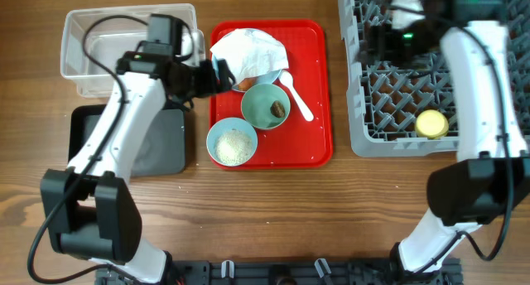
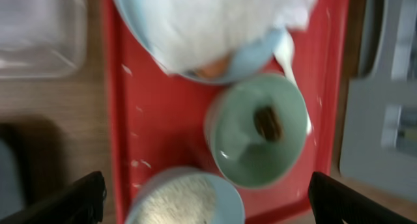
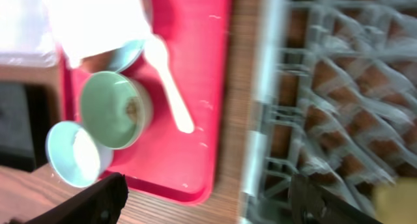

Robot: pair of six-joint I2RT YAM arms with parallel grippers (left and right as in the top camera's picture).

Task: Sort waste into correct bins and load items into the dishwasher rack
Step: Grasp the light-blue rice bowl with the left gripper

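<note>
My left gripper will next go back and down to the light blue bowl's rim (image 1: pixel 255 145) (image 2: pixel 240 203), where there is open space away from the black tray.
On the red tray (image 1: pixel 310 111) a crumpled white napkin (image 1: pixel 247 51) covers the light blue plate (image 1: pixel 269 74); an orange carrot (image 1: pixel 247 84) peeks out under it. The mint green bowl (image 1: pixel 265 106) holds a brown scrap (image 1: pixel 277 110). The light blue bowl (image 1: pixel 232 143) holds white rice. A white spoon (image 1: pixel 296 95) lies to the right. The yellow cup (image 1: pixel 431 123) stands in the grey rack (image 1: pixel 358 111). My left gripper (image 1: pixel 222 74) is open and empty at the plate's left edge. My right gripper (image 1: pixel 385 24) is open and empty over the rack's left part.
The clear tub (image 1: pixel 83 45) stands at the back left, the black tray (image 1: pixel 83 140) in front of it, both partly under my left arm. Loose rice grains dot the red tray (image 2: pixel 130 120). Bare wood lies in front of the tray and rack.
</note>
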